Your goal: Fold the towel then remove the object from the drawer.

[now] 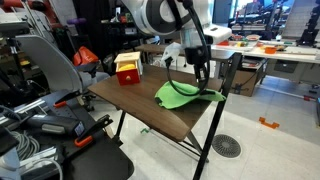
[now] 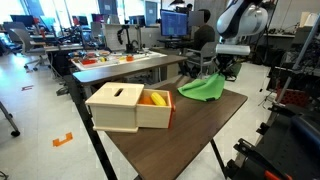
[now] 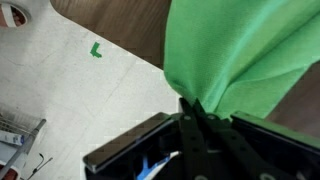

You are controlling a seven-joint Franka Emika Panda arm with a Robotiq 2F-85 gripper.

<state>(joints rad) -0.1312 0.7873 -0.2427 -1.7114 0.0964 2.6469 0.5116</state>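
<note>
My gripper holds the towel's corner and should next carry it over toward the drawer box and lower onto the towel's box-side end (image 1: 168, 95) to release it, since that end lies flat between my gripper and the drawer box.
A green towel (image 1: 180, 95) lies on the dark wooden table (image 1: 150, 110) at its far corner; it shows in both exterior views (image 2: 203, 88) and fills the upper right of the wrist view (image 3: 240, 50). My gripper (image 1: 203, 76) (image 2: 222, 68) is shut on an edge of the towel (image 3: 196, 108) and holds it lifted off the table. A small wooden drawer box (image 2: 125, 108) stands on the table with its drawer pulled open; a yellow and orange object (image 2: 154, 99) lies inside. The box also shows in an exterior view (image 1: 127, 68).
The table's edge runs beside the towel, with light floor below it (image 3: 70, 80). A green mark (image 3: 96, 49) is on the floor. Desks with clutter (image 2: 110, 62), chairs (image 1: 45, 60) and other robot hardware (image 2: 290, 140) surround the table. A floor drain (image 1: 227, 146) lies nearby.
</note>
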